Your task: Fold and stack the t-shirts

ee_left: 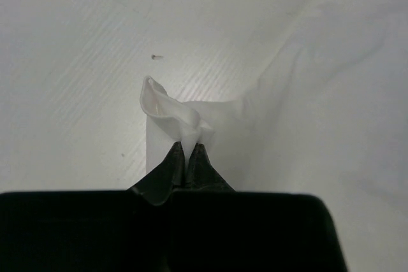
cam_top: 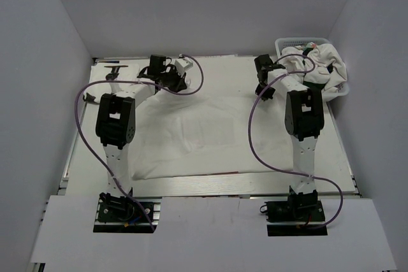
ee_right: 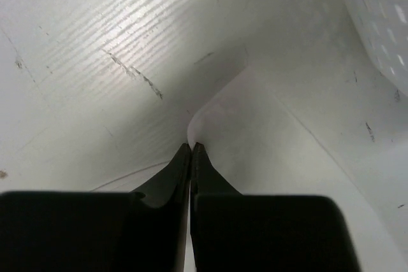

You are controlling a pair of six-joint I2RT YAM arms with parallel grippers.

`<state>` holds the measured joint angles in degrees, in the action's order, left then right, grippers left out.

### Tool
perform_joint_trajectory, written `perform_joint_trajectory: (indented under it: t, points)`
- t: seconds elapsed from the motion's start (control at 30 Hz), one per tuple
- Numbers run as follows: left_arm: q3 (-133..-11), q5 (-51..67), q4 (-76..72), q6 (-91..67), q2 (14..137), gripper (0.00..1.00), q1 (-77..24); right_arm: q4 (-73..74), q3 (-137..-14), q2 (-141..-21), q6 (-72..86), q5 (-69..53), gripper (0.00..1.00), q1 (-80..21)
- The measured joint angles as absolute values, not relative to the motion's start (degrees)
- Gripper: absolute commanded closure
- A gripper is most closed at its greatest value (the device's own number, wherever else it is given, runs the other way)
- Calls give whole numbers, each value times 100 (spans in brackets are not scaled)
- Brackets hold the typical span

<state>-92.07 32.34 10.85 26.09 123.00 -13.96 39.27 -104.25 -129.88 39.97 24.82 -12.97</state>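
Observation:
The shirt's near edge (cam_top: 186, 174) lies back from the left gripper, so the gripper should next carry the pinched fold back over the cloth, which is still spread flat, and let go of it there.
One white t-shirt (cam_top: 204, 138) lies spread flat on the table between the two arms, with a thin red strip showing at its near edge. My left gripper (cam_top: 171, 79) is at the shirt's far left corner; in the left wrist view it (ee_left: 189, 144) is shut on a pinched-up fold of the white t-shirt (ee_left: 185, 116). My right gripper (cam_top: 263, 87) is at the far right corner; in the right wrist view it (ee_right: 191, 147) is shut on the edge of the same cloth (ee_right: 255, 132). More white t-shirts (cam_top: 312, 65), one with a dark green print, are heaped in the basket.
A white lattice basket (cam_top: 343, 91) stands at the far right corner of the table, and its wall (ee_right: 382, 17) shows close to my right gripper. A folded white t-shirt with a black print (cam_top: 115, 68) lies at the far left. White walls enclose the table on three sides.

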Motion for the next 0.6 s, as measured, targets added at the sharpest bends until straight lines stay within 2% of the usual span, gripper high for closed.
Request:
perform_joint_trajectory:
  t: [0.6]
  points:
    - [-6759,3212,1155,1553,9647,100,-1481,3170,-7500,-10357,3861,2534,100,-1428]
